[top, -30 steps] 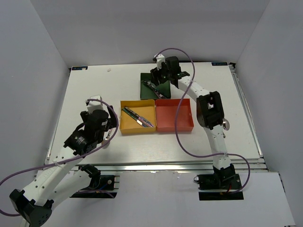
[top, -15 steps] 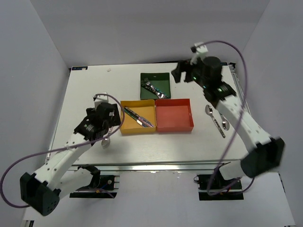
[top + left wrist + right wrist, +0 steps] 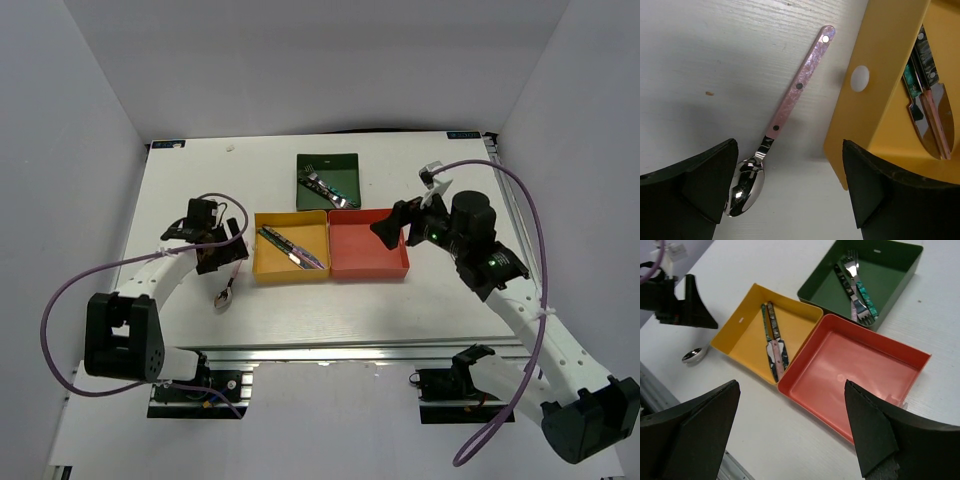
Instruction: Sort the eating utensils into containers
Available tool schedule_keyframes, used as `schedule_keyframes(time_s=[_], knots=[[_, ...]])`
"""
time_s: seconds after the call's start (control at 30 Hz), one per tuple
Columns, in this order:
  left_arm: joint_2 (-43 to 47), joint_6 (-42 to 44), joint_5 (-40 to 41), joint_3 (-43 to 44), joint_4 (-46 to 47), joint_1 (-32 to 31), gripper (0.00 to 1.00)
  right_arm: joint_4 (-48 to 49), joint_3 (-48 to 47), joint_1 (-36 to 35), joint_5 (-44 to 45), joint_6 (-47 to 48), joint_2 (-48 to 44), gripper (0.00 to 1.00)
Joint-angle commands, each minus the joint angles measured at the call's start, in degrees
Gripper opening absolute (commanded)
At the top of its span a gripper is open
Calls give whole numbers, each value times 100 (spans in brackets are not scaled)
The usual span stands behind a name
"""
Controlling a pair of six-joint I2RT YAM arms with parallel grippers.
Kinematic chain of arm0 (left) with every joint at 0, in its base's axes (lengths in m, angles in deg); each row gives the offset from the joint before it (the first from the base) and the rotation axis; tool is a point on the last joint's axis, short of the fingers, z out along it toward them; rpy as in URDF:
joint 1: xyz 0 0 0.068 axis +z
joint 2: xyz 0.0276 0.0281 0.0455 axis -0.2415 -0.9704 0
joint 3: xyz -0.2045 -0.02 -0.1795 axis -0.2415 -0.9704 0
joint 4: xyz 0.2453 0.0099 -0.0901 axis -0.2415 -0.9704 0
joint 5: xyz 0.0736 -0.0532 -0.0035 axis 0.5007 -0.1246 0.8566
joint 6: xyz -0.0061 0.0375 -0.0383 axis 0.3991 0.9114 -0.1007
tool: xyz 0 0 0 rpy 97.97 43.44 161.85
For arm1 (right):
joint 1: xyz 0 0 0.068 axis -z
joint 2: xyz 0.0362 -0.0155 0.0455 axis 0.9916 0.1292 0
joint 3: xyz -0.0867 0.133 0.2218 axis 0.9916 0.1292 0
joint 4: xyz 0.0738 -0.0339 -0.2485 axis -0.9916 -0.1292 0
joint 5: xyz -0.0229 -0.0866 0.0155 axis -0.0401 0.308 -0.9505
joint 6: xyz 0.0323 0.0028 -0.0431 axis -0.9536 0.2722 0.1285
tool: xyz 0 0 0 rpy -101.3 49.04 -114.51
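Note:
Next, my left gripper moves down and closes across the bowl-side half of the pink handle (image 3: 236,268) (image 3: 787,107). The spoon still lies on the tabletop outside the trays.
A pink-handled spoon (image 3: 790,100) lies on the table left of the yellow tray (image 3: 875,95); its bowl sits just inside one finger of my open left gripper (image 3: 790,200), which hovers over it with nothing held. From above, the spoon (image 3: 226,290) lies just below the left gripper (image 3: 218,262). The yellow tray (image 3: 745,335) holds knives (image 3: 774,345). In the dark green tray (image 3: 890,270) lie forks (image 3: 856,287). The red tray (image 3: 855,375) is bare. My right gripper (image 3: 790,435) is open and empty above the red tray's near edge.
The three trays sit mid-table: green (image 3: 342,165) at the back, yellow (image 3: 268,262) and red (image 3: 368,245) side by side in front. Purple cables loop off both arms. White walls enclose the table on three sides.
The right arm left the green tray, swung right, then came to hover high near the red tray with its jaws wider. The left arm came down over the pink spoon.

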Motion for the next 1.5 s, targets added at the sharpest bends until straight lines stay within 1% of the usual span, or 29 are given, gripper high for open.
schedule_keyframes(time_s=[0.0, 0.07, 0.1, 0.13, 0.23, 0.43, 0.53, 0.57, 0.63, 0.67, 0.77, 0.8, 0.87, 0.93, 0.97, 1.0, 1.07, 1.1, 1.13, 1.17, 1.2, 1.3, 1.33, 1.37, 1.4, 1.43, 1.47], knots=[[-68, -58, -255, 120, 161, 61, 92, 86, 62, -14, -517, 59, -270, 89], [-226, -154, -148, 130, 186, 61, 92, 130, 123, -23, -632, 24, -446, 89], [-297, -190, -148, 156, 195, 61, 88, 200, 202, -14, -694, 6, -508, 89], [-358, -216, 26, 174, 204, 61, 86, 236, 238, -14, -720, -11, -578, 89], [-622, -304, 256, 156, 247, 61, 84, 297, 290, -14, -835, -64, -754, 89], [-1211, -436, 397, 51, 432, 44, 78, 394, 378, -14, -914, -99, -869, 89], [-1474, -594, 800, 7, 397, 26, 65, 464, 466, -23, -975, -152, -877, 89], [-1519, -638, 1080, -2, 371, 26, 54, 499, 484, -14, -993, -169, -886, 89], [-1624, -814, 1257, -54, 362, 26, 46, 508, 502, -23, -1037, -187, -895, 89], [-1659, -866, 1406, -89, 362, 35, 39, 508, 510, -14, -1046, -187, -912, 89], [-1808, -1007, 1565, -151, 353, 35, 28, 604, 615, -23, -1054, -257, -1009, 89], [-1835, -1051, 1609, -195, 370, 26, 17, 649, 651, -23, -1107, -284, -1018, 89], [-1757, -1104, 1802, -274, 362, 26, 10, 736, 756, -14, -1177, -380, -1053, 89], [-1617, -1236, 2082, -397, 318, 35, 0, 833, 826, -14, -1309, -468, -1062, 89], [-1520, -1280, 2232, -415, 257, 26, 0, 834, 862, -14, -1318, -547, -1088, 89], [-1223, -1411, 2477, -458, 135, 35, 0, 990, 932, -14, -1327, -574, -1097, 90], [-774, -1543, 2699, -503, 20, 26, 0, 983, 950, -14, -1240, -609, -1150, 89], [-224, -1657, 2804, -485, -129, 26, 0, 948, 941, -6, -1196, -618, -1159, 89], [60, -1693, 2927, -459, -183, 17, 0, 904, 915, -14, -1108, -618, -1185, 89], [359, -1710, 2937, -424, -244, 17, 0, 739, 880, -6, -855, -618, -1220, 89], [884, -1702, 2893, -363, -305, 0, 0, 641, 845, -14, -704, -583, -1238, 89], [1406, -1780, 2481, -12, -455, -140, 0, 88, 651, 3, 165, -521, -1203, 89], [1625, -1859, 2393, 129, -429, -367, 0, -114, 625, 47, 359, -521, -1185, 89], [1706, -2112, 2288, 191, -351, -526, 0, -194, 633, 82, 622, -539, -1176, 89], [1741, -2272, 2287, 252, -263, -737, 0, -247, 651, 143, 702, -582, -1176, 90], [1716, -2473, 2321, 366, -166, -1270, 0, -308, 686, 300, 764, -704, -1211, 89], [1663, -2910, 2435, 411, 122, -1553, 0, -413, 704, 389, 878, -767, -1255, 89]])
